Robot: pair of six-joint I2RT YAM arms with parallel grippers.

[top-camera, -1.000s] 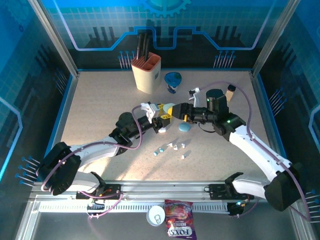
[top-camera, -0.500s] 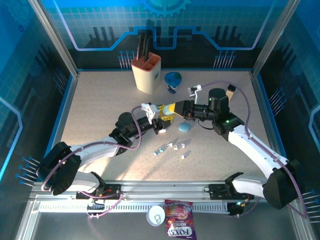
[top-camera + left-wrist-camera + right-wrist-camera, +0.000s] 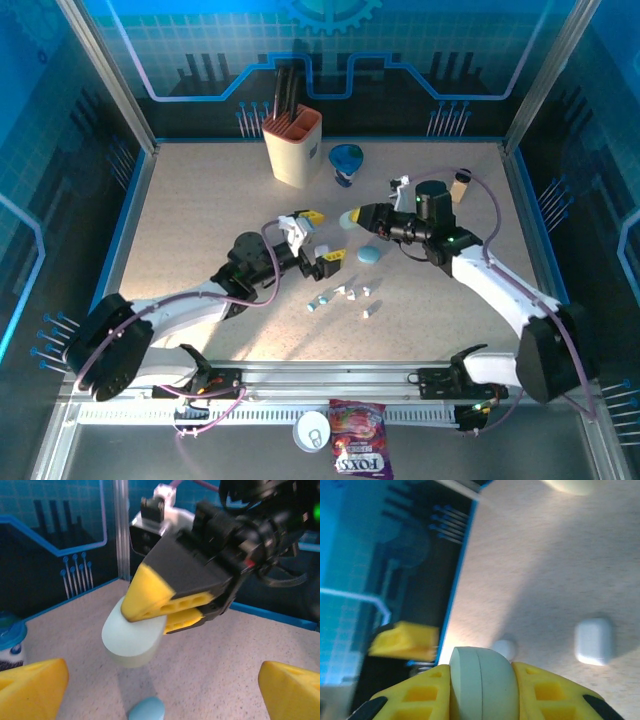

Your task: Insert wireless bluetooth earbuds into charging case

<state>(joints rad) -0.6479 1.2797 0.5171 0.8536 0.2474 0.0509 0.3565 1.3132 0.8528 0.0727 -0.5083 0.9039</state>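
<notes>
My right gripper should move down toward the bare tabletop just outward of the blue case and let go of the mint case. That clear spot is below the gripper.
A pale mint pebble-shaped charging case [image 3: 132, 637] hangs above the table, closed, with my right gripper [image 3: 352, 216] shut on it. In the right wrist view the case [image 3: 485, 695] sits squeezed between the two yellow fingers of that gripper [image 3: 481, 670]. My left gripper [image 3: 320, 238] stands wide open just left of the case and apart from it; its yellow fingertips [image 3: 30, 690] frame the bottom of the left wrist view. A second, blue case [image 3: 370, 255] lies closed on the table under the held one. Several tiny earbuds [image 3: 345, 294] lie scattered in front of it.
At the back stand a cream tool holder [image 3: 292, 146] with black handles, a blue funnel-like thing [image 3: 346, 160] and a small bottle [image 3: 459, 184]. A can [image 3: 312, 430] and a snack packet [image 3: 360, 452] lie beyond the table's front rail. Blue walls enclose the table.
The case passed from my left gripper to my right one. The right fingers shut on it, then the left gripper opened wide and drew back to the left.
</notes>
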